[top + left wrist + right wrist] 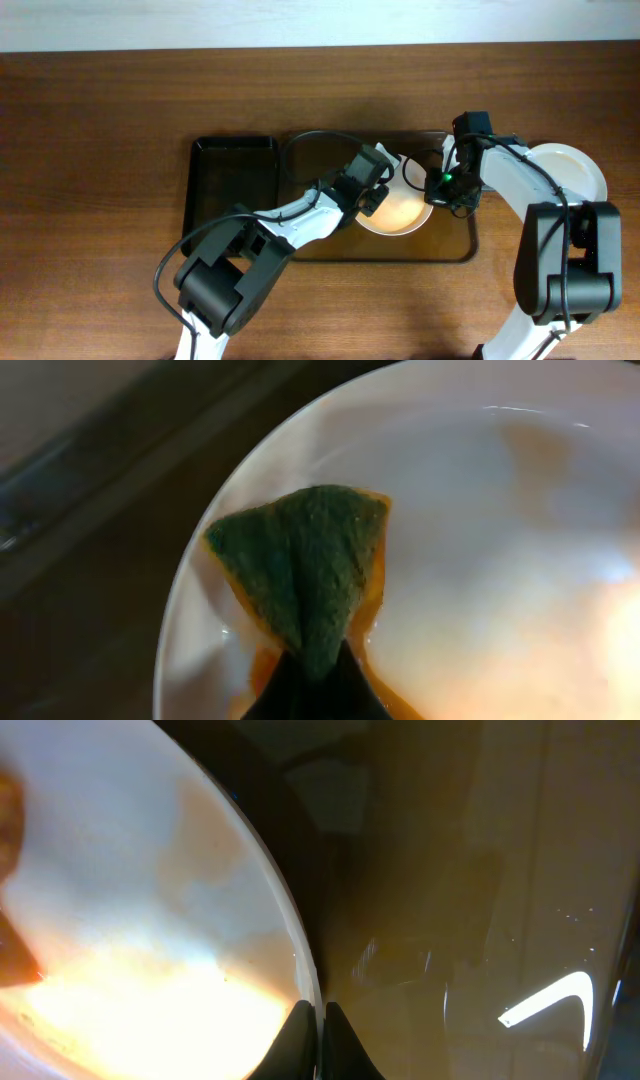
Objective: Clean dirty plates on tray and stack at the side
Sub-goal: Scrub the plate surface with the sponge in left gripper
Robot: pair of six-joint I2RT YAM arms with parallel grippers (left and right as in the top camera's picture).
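My left gripper will rise off the plate, carry the sponge [305, 575] over the black bin's bare bottom and lower to release it.
A white dirty plate [405, 212] with orange smears sits on the dark tray [455, 248]. My left gripper [378, 195] is shut on a green and orange sponge [305, 575] that presses on the plate's inner surface [480, 560]. My right gripper [437, 188] is shut on the plate's right rim [312, 995], one finger on each side of the edge. A clean white plate [575, 172] lies on the table at the right, outside the tray.
A black rectangular bin [232, 185] stands left of the tray. The tray floor [470, 920] is glossy brown and bare to the right of the plate. Brown tabletop surrounds everything.
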